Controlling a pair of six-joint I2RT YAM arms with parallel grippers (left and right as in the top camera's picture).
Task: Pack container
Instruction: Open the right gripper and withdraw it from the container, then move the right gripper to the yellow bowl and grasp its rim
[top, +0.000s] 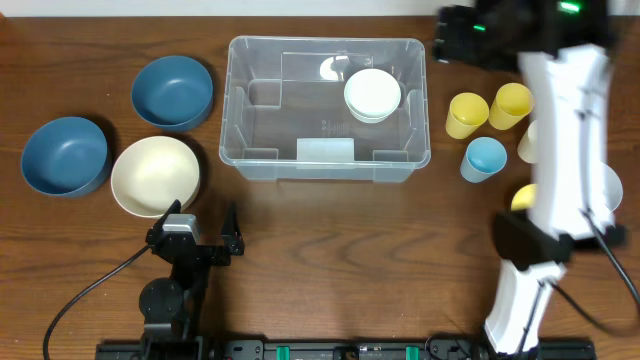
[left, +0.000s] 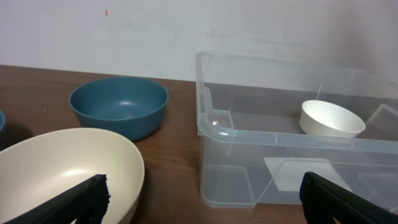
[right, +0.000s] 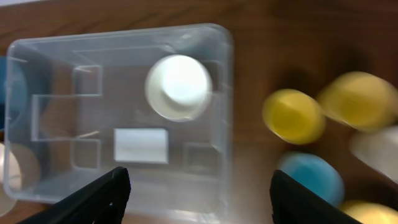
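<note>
My right gripper will next bring its open fingers back toward my base and down to the yellow bowl below, onto the bowl's rim by the blue cup (right: 356, 206).
The clear container (top: 236, 110) stands at the back middle of the table. An upright white bowl (top: 372, 95) lies inside it at the right. My left gripper (top: 196, 228) is open and empty, low near the front left, beside a cream bowl (top: 155, 175). In the left wrist view the container (left: 280, 138) is ahead on the right with the white bowl (left: 331, 118) inside. My right gripper (top: 452, 38) is open and empty, high above the container's right end. The right wrist view looks down on the container (right: 227, 93) and the white bowl (right: 179, 87).
Two blue bowls (top: 172, 90) (top: 65, 155) sit at the left. Two yellow cups (top: 466, 114) (top: 511, 105), a yellow bowl, a blue cup (top: 485, 157) and a pale cup (top: 527, 140) stand right of the container. The right arm hides part of that group.
</note>
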